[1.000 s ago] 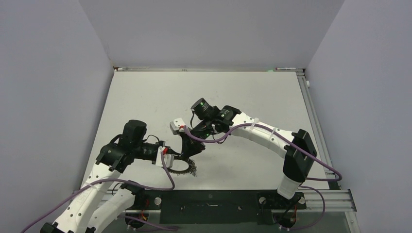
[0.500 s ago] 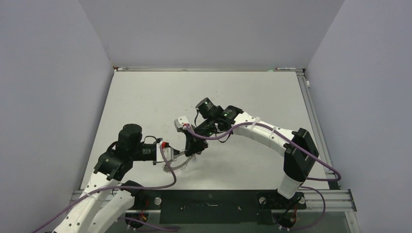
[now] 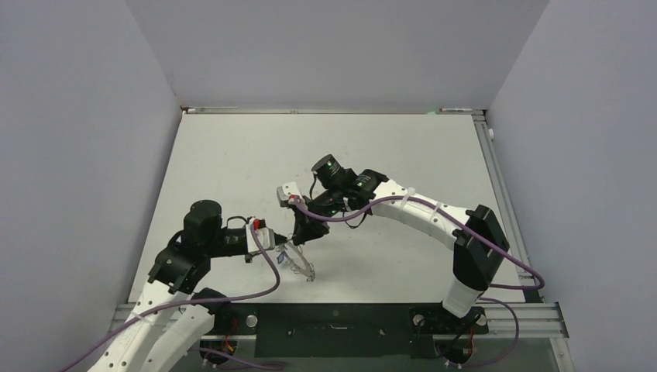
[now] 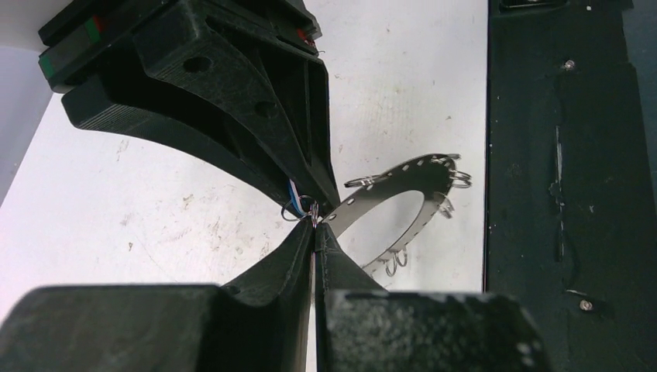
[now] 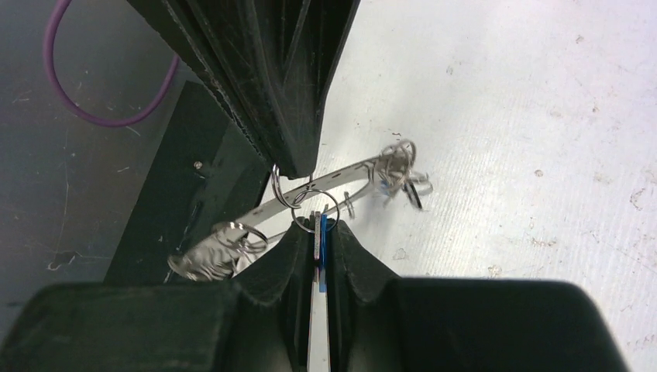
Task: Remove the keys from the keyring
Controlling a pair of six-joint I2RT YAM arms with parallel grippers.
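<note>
Open tabletop lies below my right gripper and to its right in the top view, so I need to pull the key (image 5: 321, 246) with the blue tag that way, lower and release it.
The keyring (image 3: 299, 263), a flat grey metal band with small loops (image 4: 396, 260) on its rim, hangs tilted on edge well above the table between both grippers. My left gripper (image 3: 280, 247) (image 4: 314, 225) is shut on the keyring's (image 4: 403, 180) rim. My right gripper (image 3: 299, 235) (image 5: 318, 230) is shut on a blue-headed key (image 5: 321, 246), whose small split ring (image 5: 314, 207) links it to the keyring (image 5: 349, 175). The two fingertips almost touch. More keys (image 5: 400, 168) dangle in a cluster at the band's far end, and another blurred bunch (image 5: 219, 249) hangs at its near end.
The white table (image 3: 232, 155) is scuffed. A black base plate (image 3: 333, 318) (image 4: 558, 155) runs along the near edge, right beside the keyring. A purple cable (image 5: 101, 116) loops off the left arm. Grey walls enclose the left, back and right.
The left arm has moved only a little, and the keyring, already held in the air, has swung round. The right gripper shifted slightly with it. Both stayed shut.
</note>
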